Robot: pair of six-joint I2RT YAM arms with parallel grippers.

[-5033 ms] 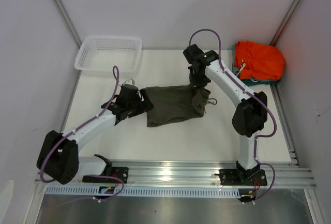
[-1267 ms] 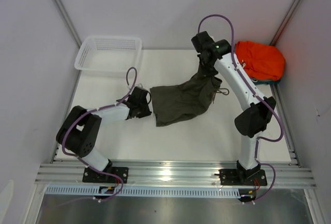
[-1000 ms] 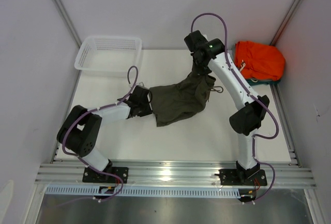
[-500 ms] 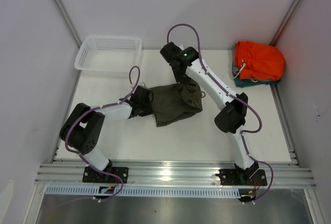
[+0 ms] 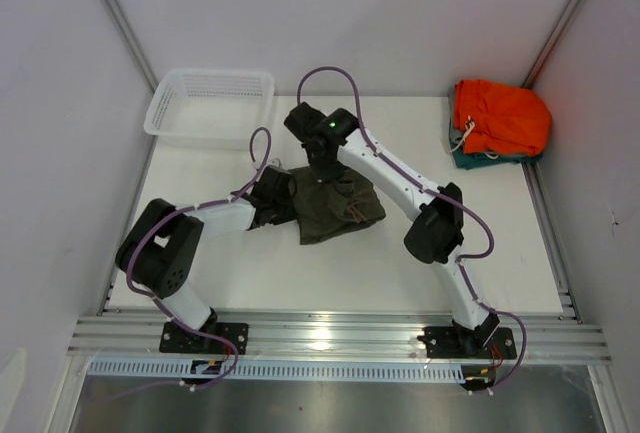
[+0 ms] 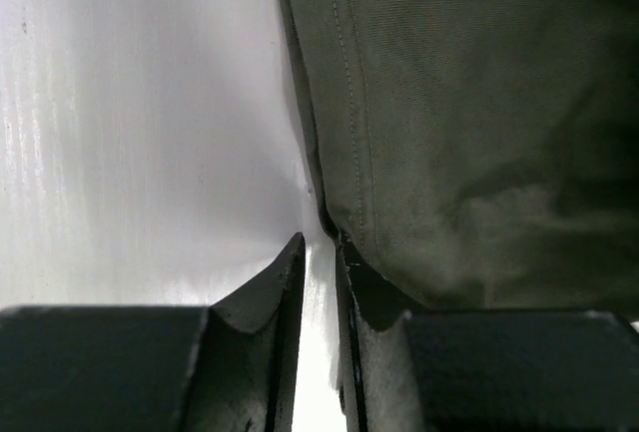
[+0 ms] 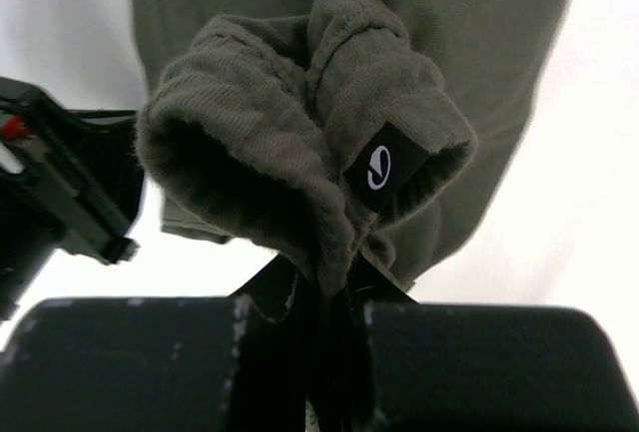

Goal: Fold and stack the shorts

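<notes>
The right gripper lowers the waistband (image 7: 300,143) onto the shorts' flat lower layer and releases it next, since that layer lies below it and to its left in the top view.
The olive-green shorts (image 5: 345,211) lie bunched in the middle of the table, their right part doubled over to the left. My right gripper (image 5: 322,171) hangs over their upper left part. The right wrist view shows this gripper (image 7: 324,277) shut on a gathered fold of the waistband (image 7: 300,143) with a small black label. My left gripper (image 5: 288,199) rests low on the table at the shorts' left edge. In the left wrist view its fingers (image 6: 319,244) stand a narrow gap apart with bare table between them, and the hem (image 6: 344,103) lies against the right fingertip.
A white mesh basket (image 5: 210,103) stands at the back left. Bright orange shorts (image 5: 500,118) sit on a teal garment (image 5: 468,159) at the back right. Metal rails (image 5: 340,333) run along the near edge, and walls close in both sides.
My right arm has swung left from near the orange pile, carrying the waistband over the shorts and doubling them. The left gripper has stayed at the left hem.
</notes>
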